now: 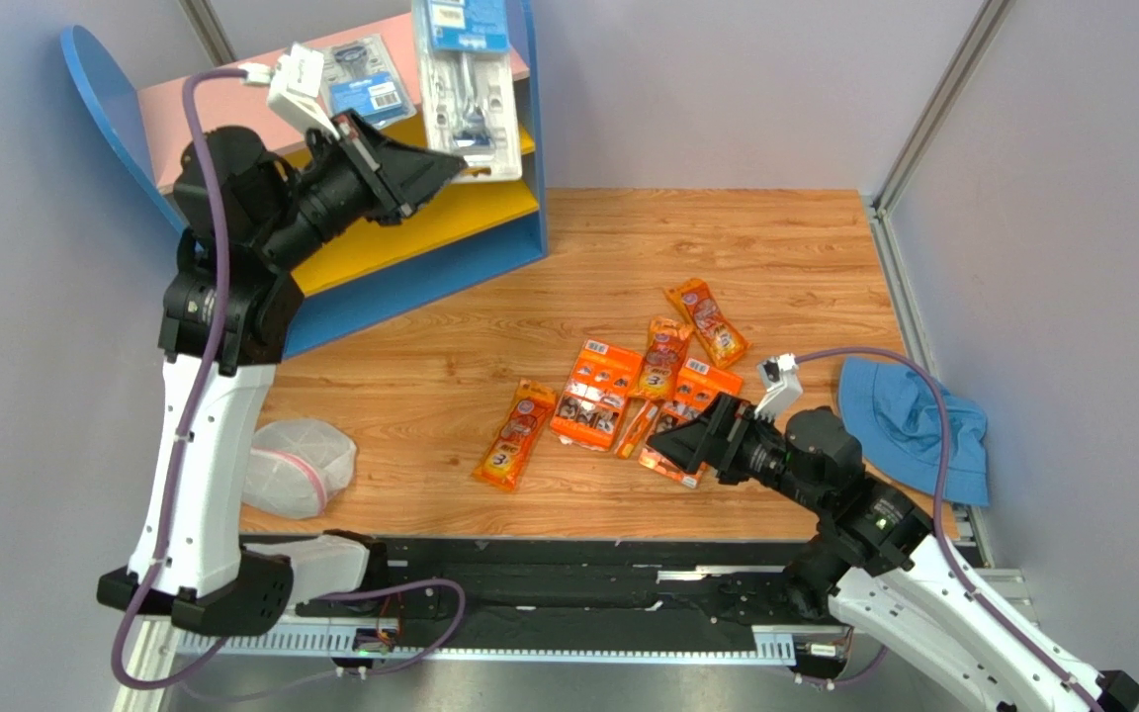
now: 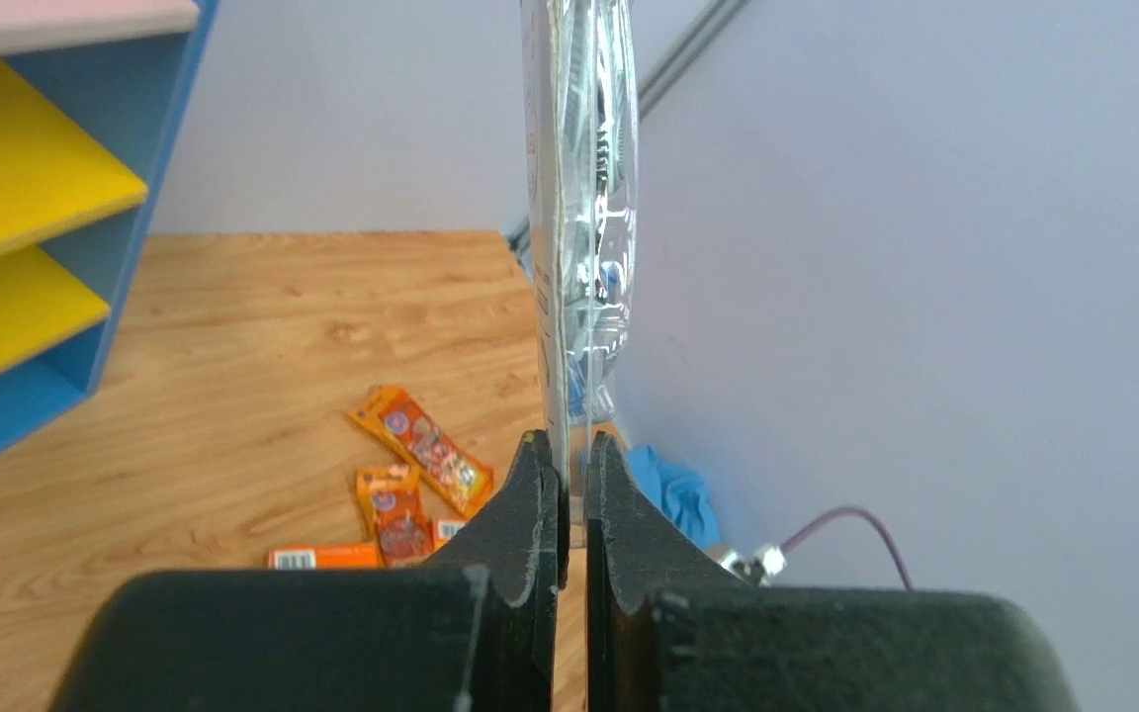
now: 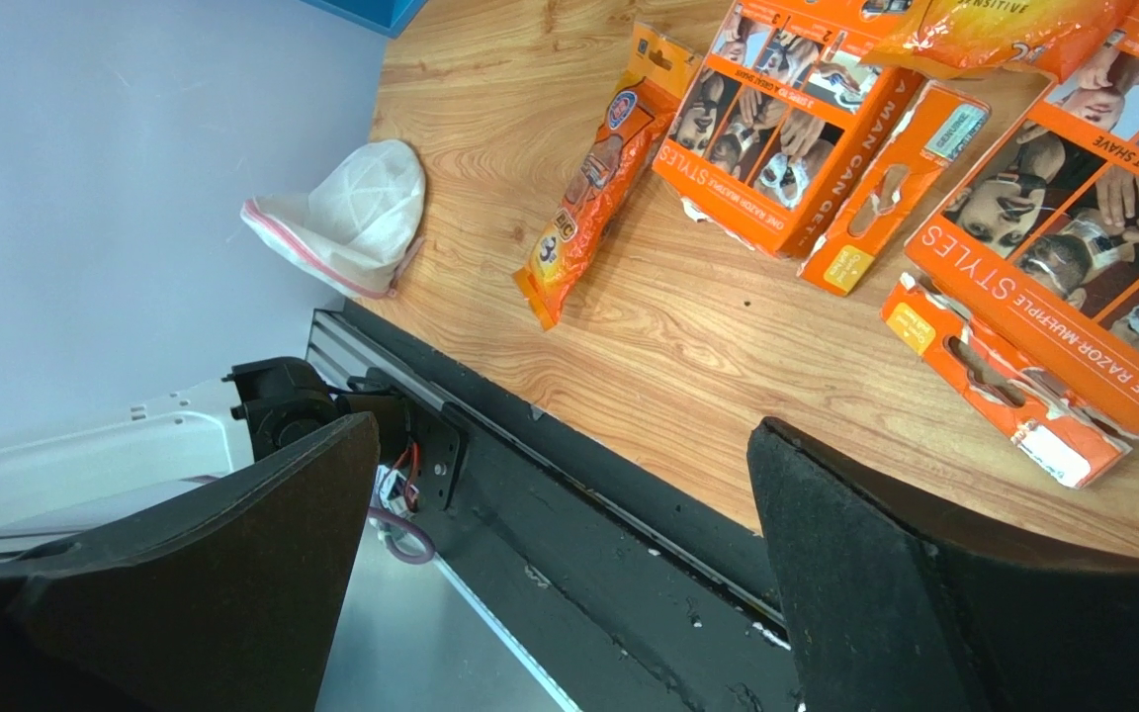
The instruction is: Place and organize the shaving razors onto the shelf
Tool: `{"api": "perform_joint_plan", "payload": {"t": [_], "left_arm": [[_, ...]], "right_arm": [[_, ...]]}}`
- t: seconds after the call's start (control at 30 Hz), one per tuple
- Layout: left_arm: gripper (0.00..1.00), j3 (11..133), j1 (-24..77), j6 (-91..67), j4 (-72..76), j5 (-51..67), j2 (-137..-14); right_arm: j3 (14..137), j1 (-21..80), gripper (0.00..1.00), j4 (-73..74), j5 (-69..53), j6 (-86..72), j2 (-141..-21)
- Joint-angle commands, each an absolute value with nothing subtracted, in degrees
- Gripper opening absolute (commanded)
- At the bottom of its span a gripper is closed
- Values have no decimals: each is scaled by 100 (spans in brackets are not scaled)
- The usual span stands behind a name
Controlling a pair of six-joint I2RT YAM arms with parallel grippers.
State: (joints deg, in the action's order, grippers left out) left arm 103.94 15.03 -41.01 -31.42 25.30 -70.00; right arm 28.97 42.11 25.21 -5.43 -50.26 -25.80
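I will next move my left gripper outward over the pink top board beside the second blister pack and let go of the held one, because that part of the board is bare.
My left gripper [image 1: 449, 166] is raised beside the shelf [image 1: 531, 163] and shut on the lower edge of a clear blister pack [image 1: 475, 89]. The pack stands upright next to the pink top board [image 1: 182, 104]. In the left wrist view the pack [image 2: 579, 223] shows edge-on between the gripper [image 2: 571, 453]. A second blister pack [image 1: 368, 82] lies on the pink board. Orange bags [image 1: 515, 435] and wider orange boxes [image 1: 598, 392] lie scattered on the table. My right gripper [image 1: 680, 445] is open and empty, low by the near boxes [image 3: 1081, 252].
A white mesh pouch [image 1: 301, 463] lies near the front left, also in the right wrist view [image 3: 353, 215]. A blue cloth [image 1: 910, 423] lies at the right edge. The yellow boards [image 2: 26, 163] hold nothing that shows. A black rail [image 3: 605, 505] runs along the table's front.
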Motion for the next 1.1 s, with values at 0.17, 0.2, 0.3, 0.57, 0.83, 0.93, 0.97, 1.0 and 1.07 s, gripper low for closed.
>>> {"api": "perform_joint_plan", "payload": {"t": [0.17,0.2,0.3,0.57,0.83,0.93,0.97,1.0,1.07], "left_arm": [[0,12268,1125,-4711,-3366,2452,-8225],[0,12365,1055,-4728,-3401,2470,-8287],[0,12708,757,-4790,-3506,2557,-8481],[0,12920,-640,-5211,-3770,3199,-8772],[0,12832,-1696,-5528,-3736,3621,-8956],[0,12841,-1661,-5887,-3324,3910,-9131],[0,12841,-1635,-6132,-3053,3989,-9228],[0,12841,-1548,-6213,-2963,4060,-9281],[0,12876,-1416,-6293,-2874,4078,-9447]], "right_arm": [[2909,4192,100,2566,-518,-4896,-2601],[2918,4201,100,2584,-527,-4887,-2602],[2900,4192,100,2584,-562,-4878,-2602],[2865,4192,100,2461,-721,-4860,-2786],[2883,4201,100,2408,-914,-4790,-2997],[2830,4192,100,2417,-923,-4790,-3006],[2813,4201,100,2391,-923,-4799,-3015],[2752,4201,100,2356,-923,-4808,-3023],[2707,4201,100,2260,-940,-4860,-3024]]}}
